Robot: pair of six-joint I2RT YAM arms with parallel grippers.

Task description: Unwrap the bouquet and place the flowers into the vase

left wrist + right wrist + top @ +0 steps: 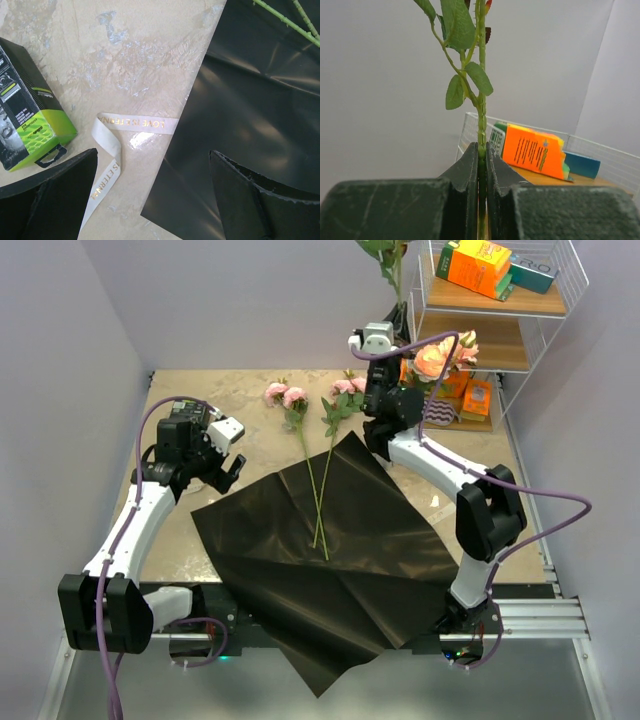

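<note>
Next, my right gripper lowers the green stem, held upright, down beside the upright peach roses and releases it. That spot lies below my raised right gripper.
The bouquet's black paper sheet (330, 540) lies unfolded on the table, and two pink flowers (310, 460) rest across it with their heads toward the back. My right gripper (393, 322) is raised at the back, shut on the green stem of another flower (481, 100), which stands upright with its leaves above the fingers (470, 160). Peach roses (436, 358) stand upright just right of that arm. The vase is hidden behind the arm. My left gripper (222, 470) hovers open over the sheet's left corner (190, 200), with the beige ribbon (135, 122) lying loose on the table beneath.
A white wire shelf (545, 330) at the back right holds orange and teal boxes (480, 268). A green and black box (30, 125) lies on the table behind the ribbon. The sheet overhangs the table's near edge.
</note>
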